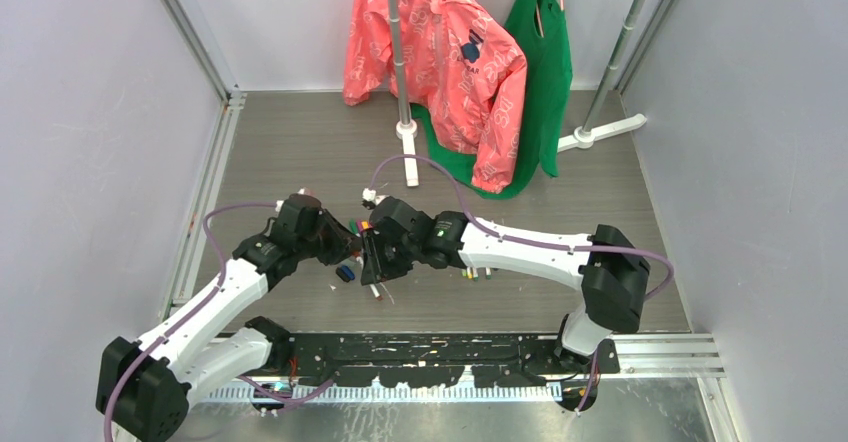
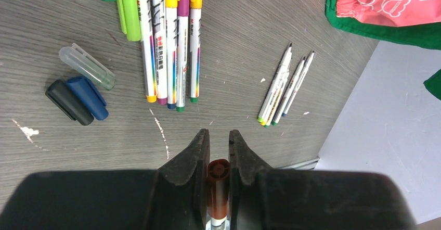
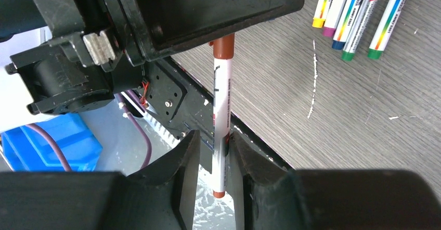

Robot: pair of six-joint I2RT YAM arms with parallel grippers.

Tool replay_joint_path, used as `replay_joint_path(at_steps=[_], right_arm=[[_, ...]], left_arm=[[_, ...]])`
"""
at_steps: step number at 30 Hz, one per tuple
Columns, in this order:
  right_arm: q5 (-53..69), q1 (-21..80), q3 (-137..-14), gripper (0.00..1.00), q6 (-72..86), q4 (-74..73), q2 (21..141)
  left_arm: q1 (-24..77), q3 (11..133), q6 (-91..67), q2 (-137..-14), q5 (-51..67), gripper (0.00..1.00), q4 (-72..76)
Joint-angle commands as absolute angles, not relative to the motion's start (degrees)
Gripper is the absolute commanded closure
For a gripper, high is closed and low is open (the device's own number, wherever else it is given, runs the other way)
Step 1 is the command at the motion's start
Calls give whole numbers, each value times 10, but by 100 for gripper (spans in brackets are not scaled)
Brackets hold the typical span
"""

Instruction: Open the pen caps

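The pen's body point(image 3: 222, 105) goes with my right gripper from its cap to the right in the top view next, then down, for release beside the uncapped pens, since they lie grouped.
My left gripper point(image 2: 219, 136) is shut on the dark red cap point(image 2: 218, 183) of a pen and holds it above the table. In the right wrist view the pen's white barrel point(image 3: 222, 105) hangs from that cap point(image 3: 223, 47) down between the fingers of my right gripper point(image 3: 213, 135). The right jaws stand around the barrel: the right finger touches it and a gap shows on the left. Several capped pens point(image 2: 169, 48) lie side by side on the table. Loose black point(image 2: 67, 102), blue point(image 2: 87, 97), clear point(image 2: 86, 66) and light green point(image 2: 128, 11) caps lie beside them. Several thin uncapped pens point(image 2: 283, 84) lie to the right.
Both grippers meet at the table's middle point(image 1: 362, 252). A pink jacket point(image 1: 450, 62) and a green garment point(image 1: 545, 72) hang from a rack at the back, whose white foot point(image 1: 408, 152) rests on the table. A blue bin point(image 3: 62, 136) sits below the table's near edge.
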State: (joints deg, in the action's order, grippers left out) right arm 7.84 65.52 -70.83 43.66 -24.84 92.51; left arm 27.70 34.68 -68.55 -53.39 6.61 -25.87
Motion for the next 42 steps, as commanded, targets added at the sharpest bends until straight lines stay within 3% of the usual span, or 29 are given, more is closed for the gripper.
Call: replay_joint_path(at_steps=[1, 9, 17, 42], right_arm=[[76, 657, -741, 67, 429, -221, 932], [72, 655, -742, 70, 423, -221, 951], [66, 652, -739, 99, 418, -228, 958], [14, 653, -656, 99, 377, -297, 927]], left_arm=[[281, 368, -685, -538, 65, 100, -228], [281, 378, -683, -544, 65, 100, -230], [281, 389, -676, -554, 55, 100, -244], [267, 461, -736, -625, -11, 100, -307]])
